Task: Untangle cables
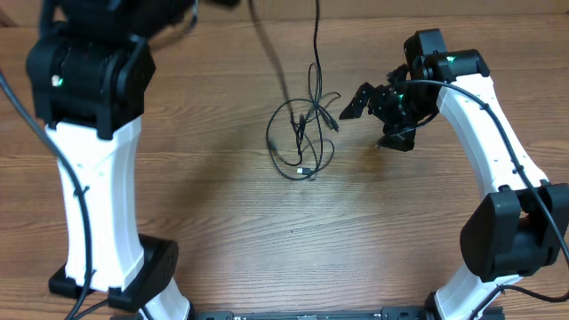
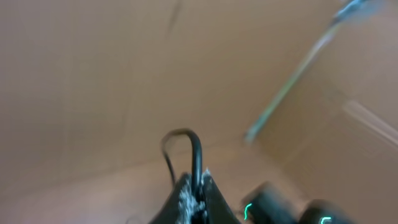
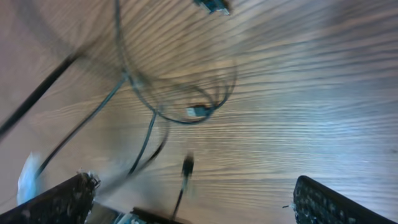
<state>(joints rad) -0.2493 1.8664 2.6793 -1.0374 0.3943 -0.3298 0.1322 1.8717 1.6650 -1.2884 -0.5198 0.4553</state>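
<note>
I will next pull my left gripper away to the left in the overhead view and release the cable, which still runs into the tangle (image 1: 311, 116) below the gripper.
The cables (image 1: 302, 138) lie as a small black tangle of loops on the wooden table (image 1: 222, 222) at centre. Two strands (image 1: 271, 53) rise from it toward the top edge of the overhead view, where the left arm reaches out of sight. In the left wrist view my left gripper (image 2: 196, 190) is shut on a black cable (image 2: 198, 152), lifted off the table. My right gripper (image 1: 373, 120) hangs open just right of the tangle. In the right wrist view its fingers (image 3: 62, 199) stand wide apart, with a dark plug (image 3: 188, 165) between them and a silver-tipped plug (image 3: 198, 111) beyond.
The left arm's white base (image 1: 107, 222) stands at the near left and the right arm's base (image 1: 511, 240) at the near right. A cardboard-brown wall (image 2: 93, 74) fills the left wrist view.
</note>
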